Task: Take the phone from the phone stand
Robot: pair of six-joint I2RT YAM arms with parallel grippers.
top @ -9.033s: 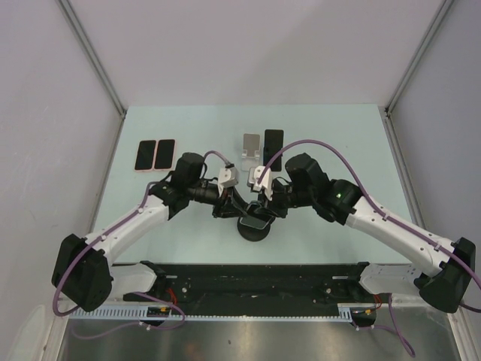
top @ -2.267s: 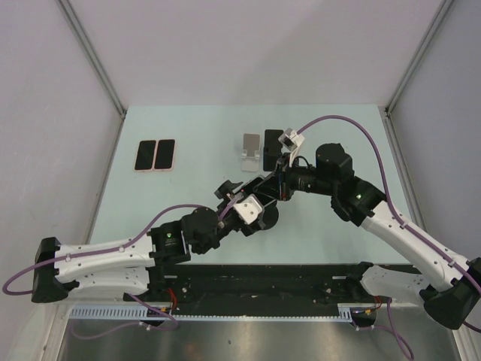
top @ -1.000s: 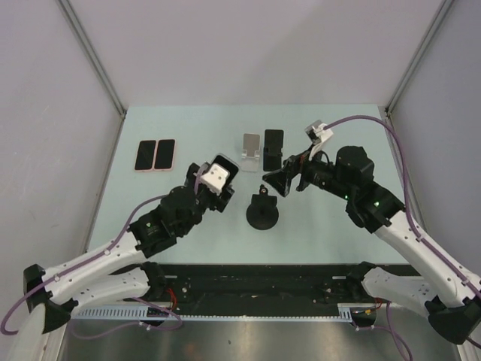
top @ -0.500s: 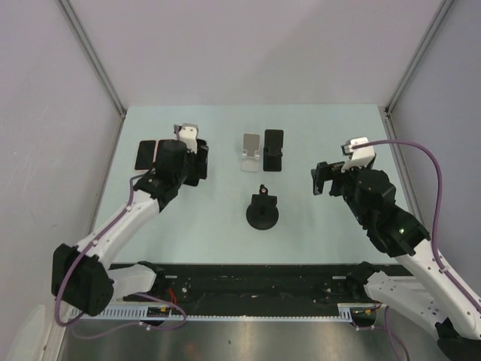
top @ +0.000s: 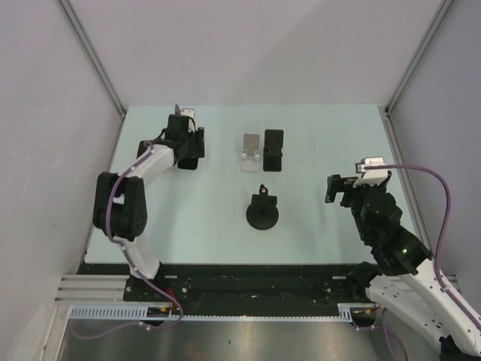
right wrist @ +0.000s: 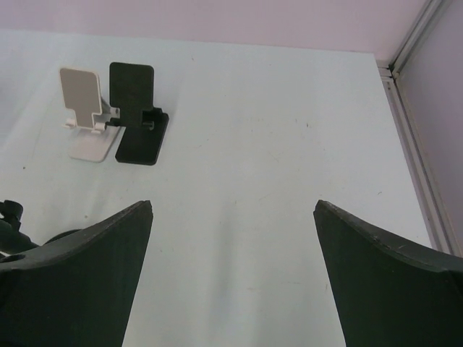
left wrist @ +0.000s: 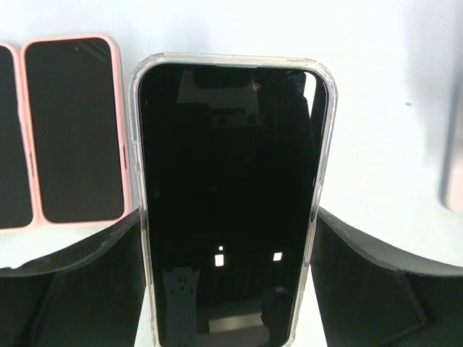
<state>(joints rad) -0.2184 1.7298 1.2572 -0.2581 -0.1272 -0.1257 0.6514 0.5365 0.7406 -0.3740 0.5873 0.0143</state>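
Observation:
My left gripper lowers the phone down and outward to the bare tabletop beside the pink-cased phone (left wrist: 76, 130) next and releases it, since it still hangs above the table, short of that spot.
My left gripper (top: 188, 144) reaches to the far left of the table, shut on the phone (left wrist: 228, 181), a dark-screened one in a clear case. In the left wrist view its black fingers (left wrist: 79, 282) press both long edges of the phone, just above the table beside a pink-cased phone (left wrist: 76, 130). The round black phone stand (top: 263, 213) sits bare at the table's centre, with only its short upright clip showing. My right gripper (top: 340, 188) hangs open over the right side, and nothing lies between its fingers (right wrist: 79, 267).
A white folding stand (top: 252, 150) and a black folding stand (top: 273, 149) stand side by side at the back centre, also seen as the white stand (right wrist: 88, 116) and black stand (right wrist: 137, 116). A second pink phone (left wrist: 9, 137) lies at the far left. The right wall rail (right wrist: 416, 43) runs close.
The left arm has swung from beside the round stand to the far left, carrying the phone to the pink phones. The right arm has drawn back to the right, now open.

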